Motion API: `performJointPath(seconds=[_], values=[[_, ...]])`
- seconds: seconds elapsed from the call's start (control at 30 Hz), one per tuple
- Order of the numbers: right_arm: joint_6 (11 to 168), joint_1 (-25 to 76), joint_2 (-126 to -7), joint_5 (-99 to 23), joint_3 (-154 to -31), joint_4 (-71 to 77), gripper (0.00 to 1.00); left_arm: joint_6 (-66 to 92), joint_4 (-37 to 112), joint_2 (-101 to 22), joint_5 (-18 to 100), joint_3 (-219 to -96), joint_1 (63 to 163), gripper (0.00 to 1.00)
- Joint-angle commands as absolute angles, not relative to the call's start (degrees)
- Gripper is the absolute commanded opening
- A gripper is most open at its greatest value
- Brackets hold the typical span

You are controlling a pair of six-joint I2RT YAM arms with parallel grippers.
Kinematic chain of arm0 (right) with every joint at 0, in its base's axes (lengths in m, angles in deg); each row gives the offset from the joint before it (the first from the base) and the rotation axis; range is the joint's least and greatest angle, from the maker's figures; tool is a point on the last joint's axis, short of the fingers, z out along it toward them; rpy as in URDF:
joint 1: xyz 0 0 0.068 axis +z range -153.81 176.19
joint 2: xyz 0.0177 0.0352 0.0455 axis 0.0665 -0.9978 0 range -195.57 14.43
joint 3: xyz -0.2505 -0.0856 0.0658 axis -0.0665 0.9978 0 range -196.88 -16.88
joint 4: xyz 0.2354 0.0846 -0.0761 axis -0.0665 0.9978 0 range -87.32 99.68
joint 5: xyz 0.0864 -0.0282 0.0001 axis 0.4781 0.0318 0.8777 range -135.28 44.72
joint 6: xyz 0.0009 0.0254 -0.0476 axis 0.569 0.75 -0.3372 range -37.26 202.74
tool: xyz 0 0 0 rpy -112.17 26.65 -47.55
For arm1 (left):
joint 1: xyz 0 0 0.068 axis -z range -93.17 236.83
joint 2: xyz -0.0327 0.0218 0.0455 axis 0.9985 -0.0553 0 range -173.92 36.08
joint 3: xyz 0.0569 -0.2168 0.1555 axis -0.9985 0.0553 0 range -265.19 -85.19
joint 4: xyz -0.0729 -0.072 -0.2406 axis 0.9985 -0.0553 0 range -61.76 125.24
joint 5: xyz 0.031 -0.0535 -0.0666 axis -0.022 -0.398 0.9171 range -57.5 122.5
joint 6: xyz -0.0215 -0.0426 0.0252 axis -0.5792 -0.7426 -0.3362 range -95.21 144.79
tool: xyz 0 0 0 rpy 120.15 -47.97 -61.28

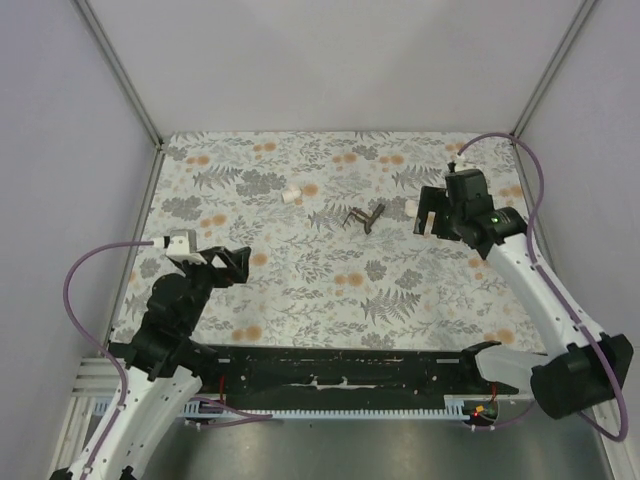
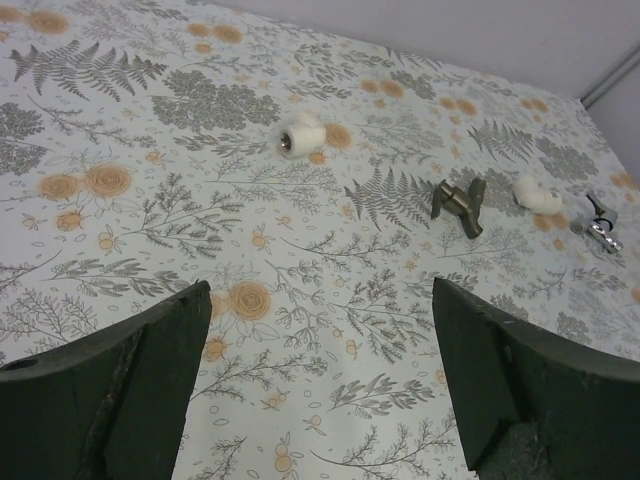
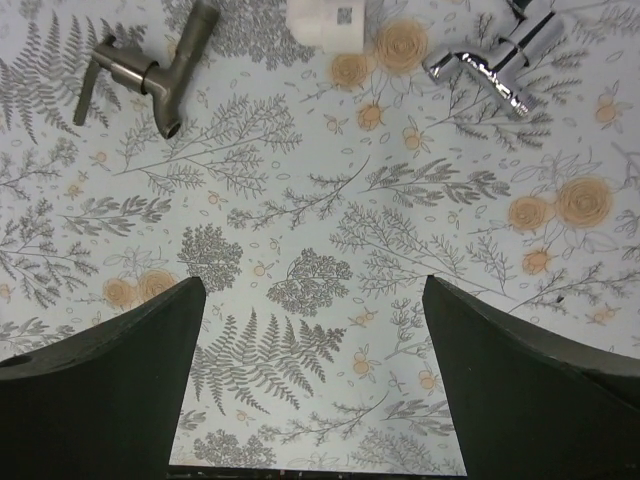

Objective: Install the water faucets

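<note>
I should move my right gripper to the right in the top view, then turn it and lower it onto the chrome faucet's body by its handle (image 3: pixel 535 38). My open fingers are still short of it.
A shiny chrome faucet (image 3: pixel 492 68) lies on the floral tabletop, ahead and right of my right gripper (image 3: pixel 315 290). It also shows far right in the left wrist view (image 2: pixel 602 233). A darker bronze faucet (image 3: pixel 150 75) lies mid-table (image 1: pixel 363 218) (image 2: pixel 460 200). My right gripper (image 1: pixel 430 216) is open and empty, hovering short of both faucets. My left gripper (image 1: pixel 233 263) (image 2: pixel 320 300) is open and empty over the left of the table, well short of them. In the top view the right gripper hides the chrome faucet.
A white plastic fitting (image 1: pixel 291 194) (image 2: pixel 300 135) lies left of the bronze faucet. A second white fitting (image 3: pixel 328 22) (image 2: pixel 538 196) lies between the two faucets. Grey walls enclose the table on three sides. A black rail (image 1: pixel 340 375) runs along the near edge.
</note>
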State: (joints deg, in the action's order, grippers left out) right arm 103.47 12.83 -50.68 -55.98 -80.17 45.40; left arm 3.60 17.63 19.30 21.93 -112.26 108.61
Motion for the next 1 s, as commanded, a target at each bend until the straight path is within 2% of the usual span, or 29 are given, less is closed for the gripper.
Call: performJointPath(seconds=[0.0, 0.23, 0.4, 0.57, 0.8, 0.97], values=[[108.75, 12.63, -56.66, -54.84, -85.17, 50.93, 0.98, 2.11, 16.96, 22.27, 18.18, -114.02, 112.40, 0.96], [108.59, 11.49, -66.51, -60.48, -89.74, 51.80, 0.98, 1.76, 16.78, 23.25, 17.11, -113.84, 115.92, 0.96], [109.02, 3.50, -72.13, -58.82, -90.45, 50.49, 0.98, 2.55, 16.08, 21.76, 16.59, -114.63, 115.75, 0.96], [110.95, -1.52, -79.34, -57.76, -93.87, 48.30, 0.90, 3.34, 14.15, 16.57, 16.24, -116.65, 115.83, 0.96], [114.64, -7.76, -88.48, -53.90, -96.51, 43.82, 0.73, 4.93, 14.76, 14.02, 17.29, -117.01, 115.83, 0.96], [116.93, -10.40, -92.09, -53.02, -96.86, 40.65, 0.67, 5.37, 15.55, 14.19, 17.99, -116.66, 115.75, 0.96]])
